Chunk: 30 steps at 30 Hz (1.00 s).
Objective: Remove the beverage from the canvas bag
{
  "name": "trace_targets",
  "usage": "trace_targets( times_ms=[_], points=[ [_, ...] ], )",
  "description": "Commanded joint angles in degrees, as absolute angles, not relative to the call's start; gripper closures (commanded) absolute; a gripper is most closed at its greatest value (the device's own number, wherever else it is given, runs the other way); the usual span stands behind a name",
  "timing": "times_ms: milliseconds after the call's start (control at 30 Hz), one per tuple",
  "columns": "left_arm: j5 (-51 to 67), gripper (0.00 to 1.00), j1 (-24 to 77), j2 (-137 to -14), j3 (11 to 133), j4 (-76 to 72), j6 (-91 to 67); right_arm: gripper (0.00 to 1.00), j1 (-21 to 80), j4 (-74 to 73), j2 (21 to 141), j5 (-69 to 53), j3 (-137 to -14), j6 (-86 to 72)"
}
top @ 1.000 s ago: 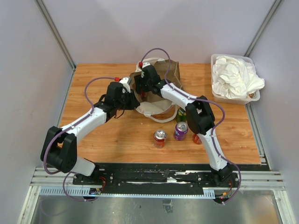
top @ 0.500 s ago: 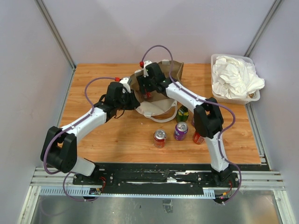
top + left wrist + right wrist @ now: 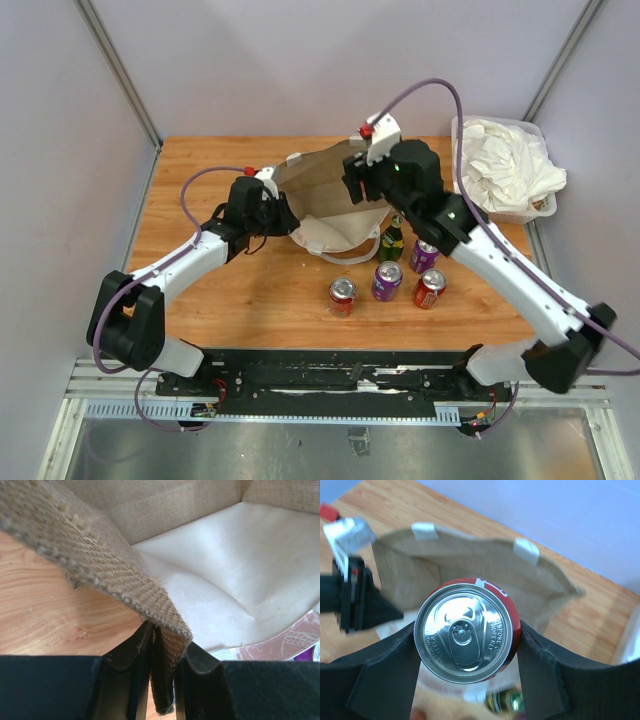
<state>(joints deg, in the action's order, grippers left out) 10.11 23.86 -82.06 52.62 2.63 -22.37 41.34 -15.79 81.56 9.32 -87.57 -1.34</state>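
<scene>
The near table edge between the red cans is bare, so my right gripper should move back from the bag (image 3: 325,195) and down to release its can there.
The tan canvas bag (image 3: 325,195) lies open at the table's middle, its white lining (image 3: 240,580) showing. My left gripper (image 3: 272,212) is shut on the bag's left rim, and the woven edge (image 3: 165,675) is pinched between its fingers. My right gripper (image 3: 368,188) is raised above the bag's right side and is shut on a red beverage can (image 3: 467,630), seen top-on with its silver lid. The bag (image 3: 470,555) lies below the can. In the top view the can is hidden under the wrist.
In front of the bag stand a green bottle (image 3: 391,240), two purple cans (image 3: 387,280) (image 3: 424,255) and two red cans (image 3: 343,293) (image 3: 430,287). A clear bin of white cloth (image 3: 500,165) sits at the back right corner.
My right gripper has come up out of the bag and swung right with the red can in it. The bag mouth now stands wider open. The left gripper has kept its hold.
</scene>
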Motion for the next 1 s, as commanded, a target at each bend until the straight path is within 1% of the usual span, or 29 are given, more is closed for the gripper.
trace_targets(
  times_ms=[0, 200, 300, 400, 600, 733, 967],
  points=[
    [9.7, 0.74, 24.1, -80.9, 51.2, 0.7, -23.8, 0.99, 46.7, -17.4, 68.9, 18.4, -76.9, 0.0],
    [10.2, 0.74, 24.1, -81.7, 52.2, 2.1, -25.2, 0.99, 58.7, -28.7, 51.2, 32.5, -64.7, -6.6],
    [10.1, 0.74, 24.1, -82.6, 54.2, 5.2, -25.4, 0.99, 62.7, -35.8, 44.1, 34.5, -60.6, -12.2],
    [9.7, 0.72, 24.1, -83.3, 56.6, 8.1, -25.4, 0.99, 64.2, -41.6, 38.5, 33.9, -58.3, -16.1],
    [10.0, 0.65, 24.1, -83.5, 61.3, 12.2, -25.8, 0.99, 64.5, -46.2, 35.6, 29.4, -55.8, -15.3],
    [10.2, 0.54, 24.1, -83.2, 63.5, 14.4, -25.5, 0.99, 64.5, -46.2, 36.0, 26.6, -53.1, -15.8],
    [10.1, 0.42, 24.1, -81.4, 64.3, 15.1, -25.2, 0.99, 64.5, -41.0, 37.9, 20.2, -45.4, -18.9]
  ],
)
